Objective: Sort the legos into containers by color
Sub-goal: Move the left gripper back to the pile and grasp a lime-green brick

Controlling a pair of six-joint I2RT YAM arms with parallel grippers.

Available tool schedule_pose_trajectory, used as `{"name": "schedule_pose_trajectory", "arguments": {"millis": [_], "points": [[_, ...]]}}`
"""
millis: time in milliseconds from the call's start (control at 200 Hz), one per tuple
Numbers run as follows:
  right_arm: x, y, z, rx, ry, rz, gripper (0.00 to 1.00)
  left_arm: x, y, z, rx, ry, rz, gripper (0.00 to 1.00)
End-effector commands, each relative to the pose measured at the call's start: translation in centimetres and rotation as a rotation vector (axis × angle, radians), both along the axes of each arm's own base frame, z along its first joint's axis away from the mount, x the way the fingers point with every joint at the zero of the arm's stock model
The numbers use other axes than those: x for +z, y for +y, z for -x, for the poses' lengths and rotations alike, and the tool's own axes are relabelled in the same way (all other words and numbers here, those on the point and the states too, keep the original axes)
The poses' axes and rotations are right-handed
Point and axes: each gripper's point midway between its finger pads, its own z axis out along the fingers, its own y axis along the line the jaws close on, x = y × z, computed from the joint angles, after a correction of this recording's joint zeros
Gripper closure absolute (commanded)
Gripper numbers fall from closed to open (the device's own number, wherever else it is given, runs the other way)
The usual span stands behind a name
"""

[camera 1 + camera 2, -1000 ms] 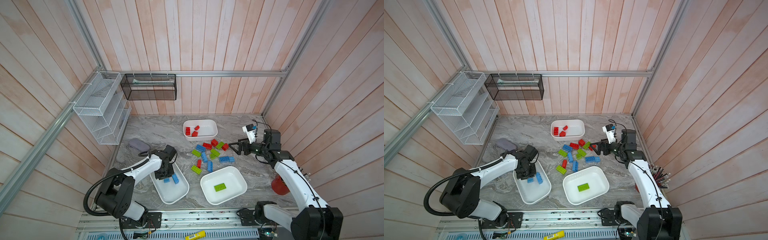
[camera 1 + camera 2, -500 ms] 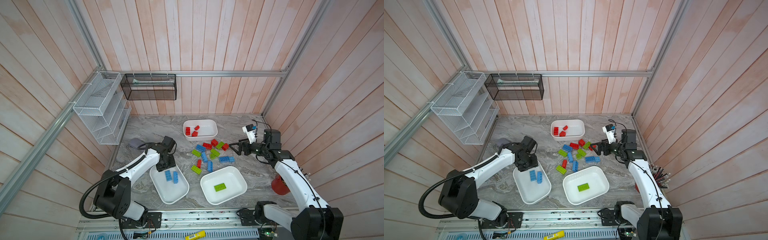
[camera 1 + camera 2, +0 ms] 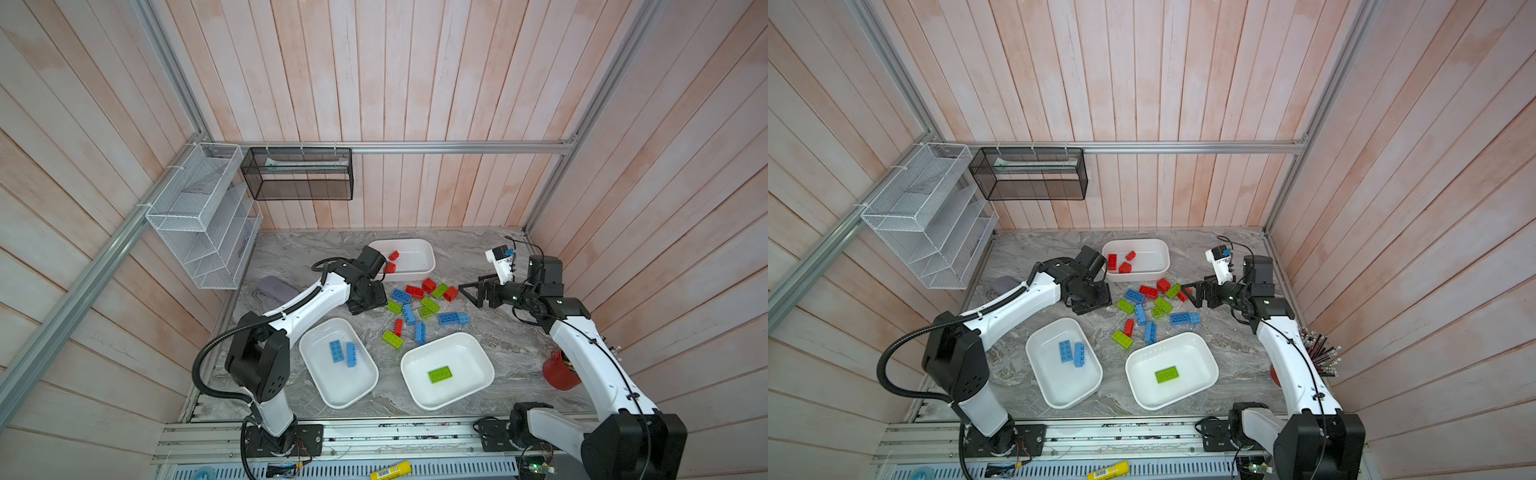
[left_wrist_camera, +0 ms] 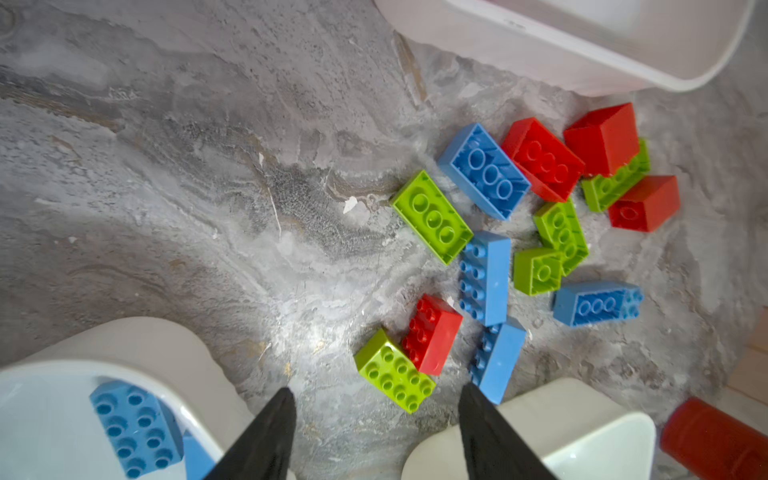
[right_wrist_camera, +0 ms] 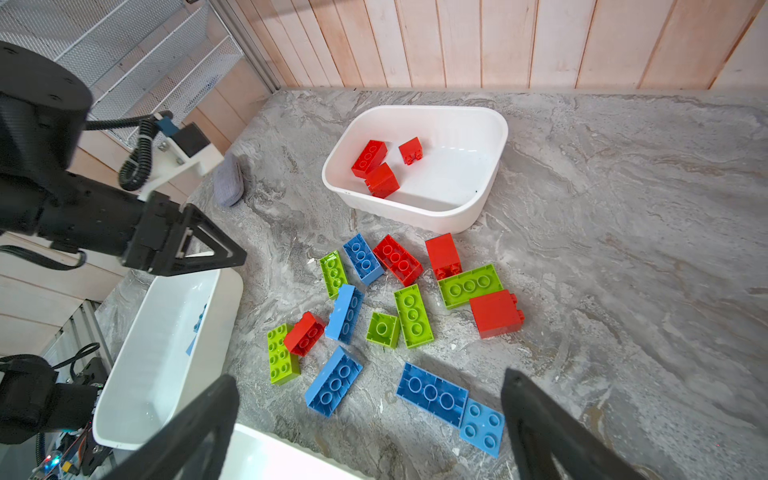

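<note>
The upturned lime green lego (image 3: 394, 307) (image 4: 432, 217) lies crooked below, so next my left gripper will lower toward the pile over it and turn my fingers along the lego's long sides.
Several loose red, blue and lime green legos (image 3: 419, 309) (image 3: 1152, 309) lie in a pile mid-table. Of the three white containers, the back one (image 3: 415, 259) holds red bricks (image 3: 1121, 264). The front left one (image 3: 345, 386) holds two blue bricks (image 3: 343, 353), and the front right one (image 3: 461, 357) holds one green brick (image 3: 439, 375). My left gripper (image 3: 368, 303) (image 4: 376, 392) hovers at the pile's left edge, open and empty. My right gripper (image 3: 469, 291) (image 5: 370, 378) hangs wide open over the pile's right side, above a blue brick (image 5: 432, 392).
A red pencil cup (image 3: 559, 370) stands by the right arm. A grey pouch (image 3: 274, 287) lies at the left table edge. White wire baskets (image 3: 203, 216) and a black mesh basket (image 3: 299, 174) hang on the walls. A yellow tube (image 3: 390, 471) lies on the front rail.
My left gripper opened over the front left container, leaving a second blue brick there, then rose and swung back to the pile's left edge. The right arm has not moved.
</note>
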Motion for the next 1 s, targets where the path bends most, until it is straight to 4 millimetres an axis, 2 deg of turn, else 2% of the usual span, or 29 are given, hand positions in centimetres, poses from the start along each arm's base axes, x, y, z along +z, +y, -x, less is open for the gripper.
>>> {"name": "schedule_pose_trajectory", "arguments": {"millis": [0, 195, 495, 780, 995], "points": [[1.1, -0.4, 0.0, -0.009, -0.029, 0.012, 0.02, -0.6, -0.3, -1.8, 0.194, -0.013, -0.014, 0.37], [1.4, -0.6, -0.1, -0.018, -0.04, 0.013, 0.02, -3.7, -2.0, -2.7, 0.323, 0.051, -0.012, 0.37], [1.4, -1.3, -0.1, -0.027, -0.04, 0.014, 0.02, -6.6, -5.3, -4.2, 0.325, 0.09, 0.02, 0.38], [1.2, -1.7, 0.0, -0.035, -0.039, 0.012, 0.02, -8.1, -5.7, -5.1, 0.317, 0.106, -0.019, 0.39], [1.0, -1.7, 0.1, -0.035, -0.035, 0.01, 0.02, -9.4, -5.0, -5.0, 0.338, 0.12, -0.066, 0.39]]}}
